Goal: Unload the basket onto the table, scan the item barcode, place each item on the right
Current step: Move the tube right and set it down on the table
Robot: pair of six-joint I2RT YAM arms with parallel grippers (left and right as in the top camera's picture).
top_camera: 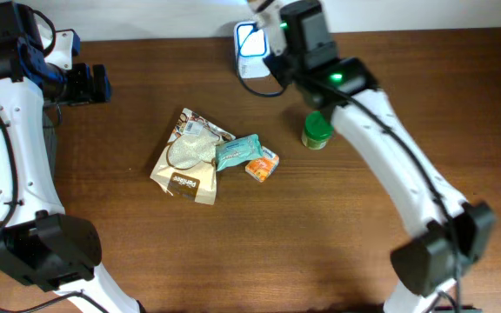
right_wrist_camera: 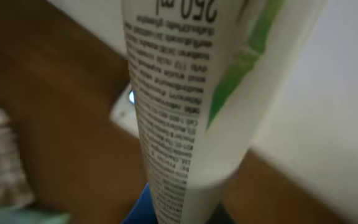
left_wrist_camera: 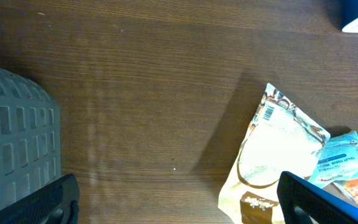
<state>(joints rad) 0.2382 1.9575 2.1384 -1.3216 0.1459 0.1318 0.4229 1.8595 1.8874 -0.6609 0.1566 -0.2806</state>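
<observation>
The tube should go down onto bare table clear of other items (top_camera: 413,116), after my right gripper swings it back and to the right in the overhead view, past the green-lidded jar.
My right gripper (top_camera: 278,39) is shut on a white tube (right_wrist_camera: 185,93) with a green stripe and small black print. It holds the tube up at the back of the table, right by the white scanner (top_camera: 251,41) with its blue lit face. The tube fills the right wrist view and hides most of the fingers; no barcode shows on the side facing the camera. In that view the scanner (right_wrist_camera: 128,102) is a blurred shape behind the tube. My left gripper (top_camera: 94,84) stands open at the far left, nothing between its fingers (left_wrist_camera: 319,199).
A beige pouch (top_camera: 188,156), a teal packet (top_camera: 236,151) and a small orange box (top_camera: 263,165) lie together mid-table. A green-lidded jar (top_camera: 317,130) stands under the right arm. A grey basket (left_wrist_camera: 14,137) sits at the left.
</observation>
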